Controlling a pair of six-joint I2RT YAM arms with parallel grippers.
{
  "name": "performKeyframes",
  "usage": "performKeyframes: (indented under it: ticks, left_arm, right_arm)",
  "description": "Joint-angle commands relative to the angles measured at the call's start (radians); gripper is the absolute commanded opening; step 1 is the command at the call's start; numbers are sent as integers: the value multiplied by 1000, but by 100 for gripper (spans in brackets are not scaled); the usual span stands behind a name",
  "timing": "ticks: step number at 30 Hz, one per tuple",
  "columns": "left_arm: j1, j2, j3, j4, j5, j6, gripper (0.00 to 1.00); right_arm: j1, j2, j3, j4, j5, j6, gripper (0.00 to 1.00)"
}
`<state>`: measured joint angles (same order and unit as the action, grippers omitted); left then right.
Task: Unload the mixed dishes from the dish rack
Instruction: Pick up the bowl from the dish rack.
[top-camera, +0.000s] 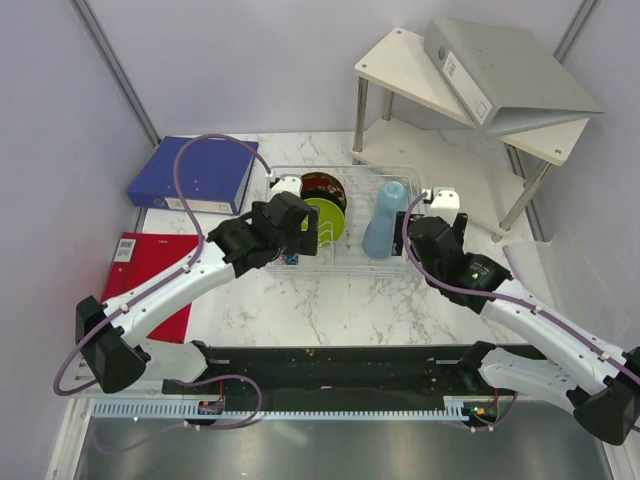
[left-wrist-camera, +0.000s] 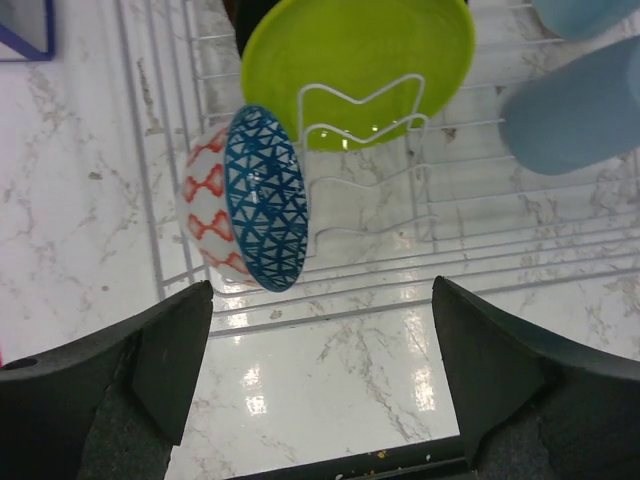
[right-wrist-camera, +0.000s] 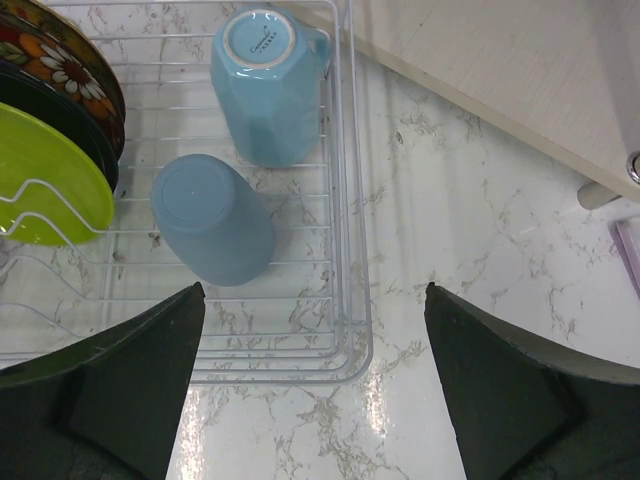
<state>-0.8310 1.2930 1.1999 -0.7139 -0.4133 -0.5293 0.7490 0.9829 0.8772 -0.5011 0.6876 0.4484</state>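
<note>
I will turn my left gripper and lower it, toward the left in its wrist view, onto the bowl's near rim, because the blue patterned bowl stands on edge.
The clear dish rack stands mid-table. In it stand a lime-green plate, a black plate and a floral patterned plate behind it, and a blue patterned bowl on edge at the near left. Two light blue cups sit upside down at the right; they also show in the top view. My left gripper is open and empty, just in front of the bowl. My right gripper is open and empty above the rack's near right corner.
A white two-tier shelf with a grey binder stands at the back right. A blue binder and a red folder lie at the left. A black strip runs along the near edge.
</note>
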Motion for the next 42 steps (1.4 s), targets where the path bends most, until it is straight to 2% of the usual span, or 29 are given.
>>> performKeyframes:
  ticks: [1,4,6,12,13,14,15,17,19,28,42]
  left_arm:
    - [4,22,73,-119,-218,-67,97]
    - [9,26,95,-176,-338,-104,97]
    - [10,28,93,-186,-373,-101,97]
    - [49,129,147,-257,-366,-120,80]
    - [50,153,161,-269,-364,-133,65]
    - [52,166,165,-283,-364,-142,55]
    - [52,175,174,-292,-367,-164,41]
    - [50,204,191,-303,-369,-182,39]
    - [50,232,207,-326,-371,-215,38]
    - [49,313,224,-343,-335,-296,50]
    - [49,423,214,-329,-340,-319,47]
  right_arm:
    - [6,-19,-21,32,87,47,98]
    - [6,-42,-43,56,119,38,98]
    - [6,-53,-32,55,60,-2,98]
    - [6,-66,-40,59,13,-20,98]
    - [6,-66,-43,59,9,-19,98]
    - [6,-67,-44,59,4,-17,98]
    - [6,-70,-46,59,3,-16,98]
    - [6,-76,-50,61,4,-10,98]
    - [6,-76,-56,62,1,-8,98]
    - [6,-64,-70,75,-34,3,98]
    - [6,-41,-84,87,-43,9,98]
